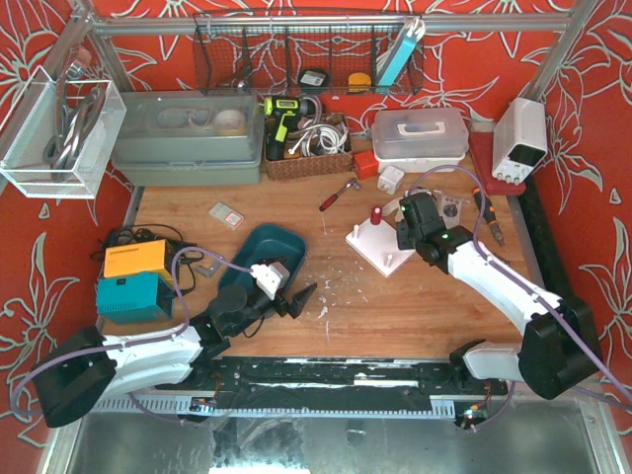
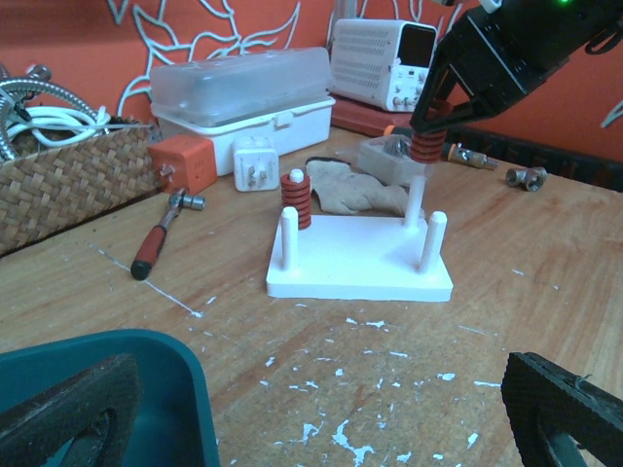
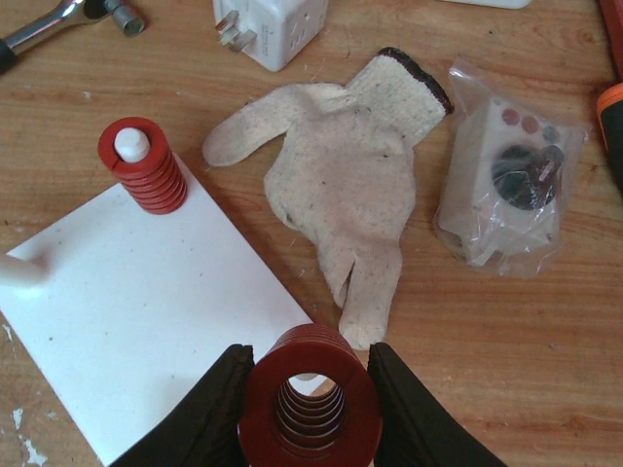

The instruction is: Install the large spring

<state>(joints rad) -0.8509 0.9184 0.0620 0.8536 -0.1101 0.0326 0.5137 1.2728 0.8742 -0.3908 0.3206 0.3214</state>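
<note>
My right gripper next slides the large red spring, its hole already hanging above the white tip, down over the bare far peg (image 3: pixel 308 378) and releases it.
The large red spring (image 3: pixel 310 399) stands upright between my right gripper's (image 3: pixel 310 389) two black fingers, which are shut on it. In the left wrist view this spring (image 2: pixel 425 146) hangs right over the far right peg (image 2: pixel 416 195) of the white peg plate (image 2: pixel 360 268), its lower end at the peg's tip. The white tip shows through the bore in the right wrist view. A smaller red spring (image 2: pixel 296 199) sits on the far left peg. My left gripper (image 2: pixel 321 418) is wide open near the teal tray (image 2: pixel 146 375), holding nothing.
Just behind the plate (image 3: pixel 146 311) lie a cloth glove (image 3: pixel 341 195), a bagged part (image 3: pixel 511 185) and a white plug adapter (image 3: pixel 268 24). A red-handled ratchet (image 2: pixel 161 238) lies left of it. A wicker basket (image 1: pixel 306 158), storage boxes (image 1: pixel 420 133) and a power supply (image 1: pixel 520 138) line the back.
</note>
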